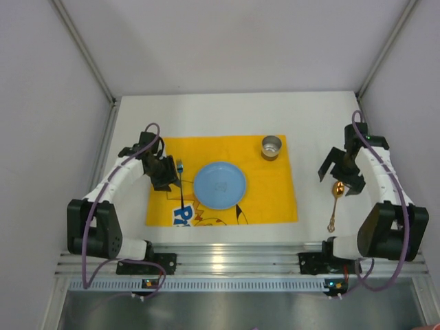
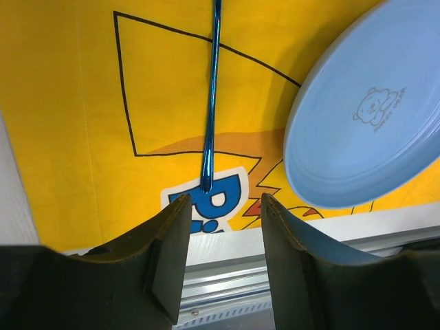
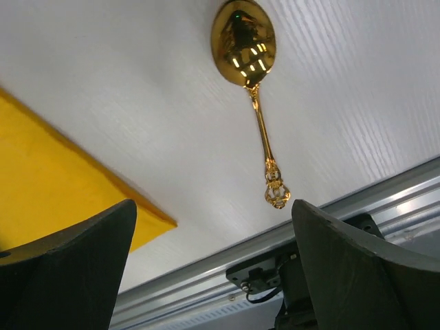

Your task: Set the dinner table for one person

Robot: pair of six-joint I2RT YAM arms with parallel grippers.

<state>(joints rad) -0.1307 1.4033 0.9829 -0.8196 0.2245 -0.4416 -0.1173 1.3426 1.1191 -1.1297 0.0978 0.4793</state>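
The right gripper moves down and back onto the gold spoon's slim handle next, because the handle lies flat below the open fingers.
On the white dinner table [image 1: 206, 110] lies a yellow printed cloth [image 1: 268, 192] with a light blue plate [image 1: 219, 185] in its middle and a steel cup [image 1: 271, 146] at its far right corner. A slim shiny blue piece of cutlery [image 2: 212, 103] lies flat on the cloth, left of the plate [image 2: 364, 117]. My left gripper [image 2: 225, 201] hovers over its near end, open, with nothing between the jaws. A gold spoon [image 3: 254, 89] rests on the bare table right of the cloth. My right gripper [image 3: 213, 206] stands wide open above it, holding nothing.
Grey walls [image 1: 62, 103] close in the table on the left, right and back. An aluminium rail [image 1: 234, 258] carrying both arm bases runs along the near edge. The cloth's [image 3: 41, 179] near right corner lies left of the spoon.
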